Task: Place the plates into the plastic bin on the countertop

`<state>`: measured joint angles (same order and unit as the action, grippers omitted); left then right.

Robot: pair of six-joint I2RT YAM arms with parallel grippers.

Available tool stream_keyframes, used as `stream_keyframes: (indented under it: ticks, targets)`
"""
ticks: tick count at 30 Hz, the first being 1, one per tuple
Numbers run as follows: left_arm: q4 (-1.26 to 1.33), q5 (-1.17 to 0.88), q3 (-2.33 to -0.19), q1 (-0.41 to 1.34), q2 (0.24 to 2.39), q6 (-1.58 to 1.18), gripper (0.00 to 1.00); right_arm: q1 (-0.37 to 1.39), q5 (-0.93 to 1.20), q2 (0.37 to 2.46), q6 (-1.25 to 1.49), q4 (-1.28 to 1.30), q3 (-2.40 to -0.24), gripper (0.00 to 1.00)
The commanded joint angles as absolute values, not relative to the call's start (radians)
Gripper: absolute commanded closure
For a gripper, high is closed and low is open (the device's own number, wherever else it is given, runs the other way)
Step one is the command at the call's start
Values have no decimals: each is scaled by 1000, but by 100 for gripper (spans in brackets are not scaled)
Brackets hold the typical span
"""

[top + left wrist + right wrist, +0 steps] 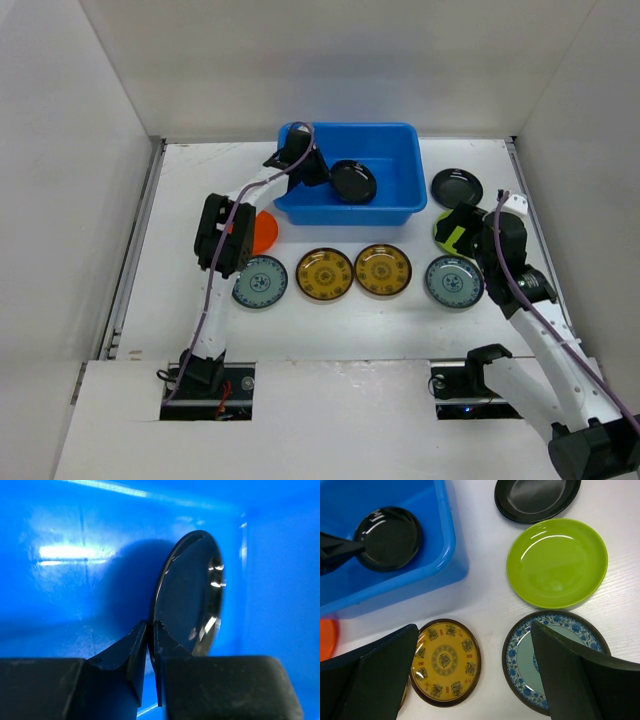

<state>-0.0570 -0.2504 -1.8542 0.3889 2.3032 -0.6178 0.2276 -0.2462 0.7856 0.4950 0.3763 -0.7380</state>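
The second black plate's rim away from the bin lies clear of the lime green plate (556,562). My right gripper will move outward and down onto that rim.
The blue plastic bin (340,212) stands at the back of the white countertop (330,325). Inside the bin, my left gripper (151,625) is shut on the rim of a glossy black plate (187,595), which it holds tilted on edge above the bin floor (65,590). The right wrist view shows that plate (387,539) inside the bin wall (445,540). My right gripper (475,627) hangs open over the countertop, between a yellow-brown patterned plate (445,662) and a blue-green patterned plate (520,660), holding nothing. A lime green plate (556,562) and a second black plate (536,497) lie beyond it.
In front of the bin lie another blue-green patterned plate (262,283) and two yellow-brown plates (324,274) (383,270). An orange plate (266,232) lies half hidden under the left arm. White walls close in the left, back and right sides.
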Motion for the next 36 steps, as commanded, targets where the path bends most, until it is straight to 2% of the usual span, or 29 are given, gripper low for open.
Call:
stream_keyframes:
  ticks: [1, 4, 8, 10, 12, 19, 22, 24, 29, 36]
  targets:
    - [-75, -239, -1911, 389, 2306, -572, 91, 219, -235, 798, 509, 348, -764, 0]
    - [-103, -216, -1919, 389, 2310, -542, 88, 222, -235, 801, 509, 347, -765, 0]
    - [-110, -206, -1914, 386, 2287, -505, 76, 222, -235, 795, 515, 351, -767, 0]
    - [-101, -193, -1916, 384, 2258, -485, 66, 222, -235, 788, 520, 351, -770, 0]
    - [-97, -180, -1933, 383, 2224, -463, 64, 222, -235, 788, 520, 348, -778, 0]
    - [-95, -163, -2022, 380, 2068, -434, 26, 183, -245, 833, 506, 348, -840, 0]
    - [-104, -164, -2028, 378, 1968, -430, 8, 82, -224, 938, 525, 334, -900, 0]
    - [-95, -161, -1976, 377, 1880, -423, 0, 21, -197, 1047, 552, 318, -937, 0]
    - [-66, -80, -1742, 367, 1666, -420, 0, -131, -60, 1313, 610, 187, -974, 0]
    - [-84, 77, -1274, 295, 1333, -422, 0, -321, 57, 1581, 667, 112, -1075, 1]
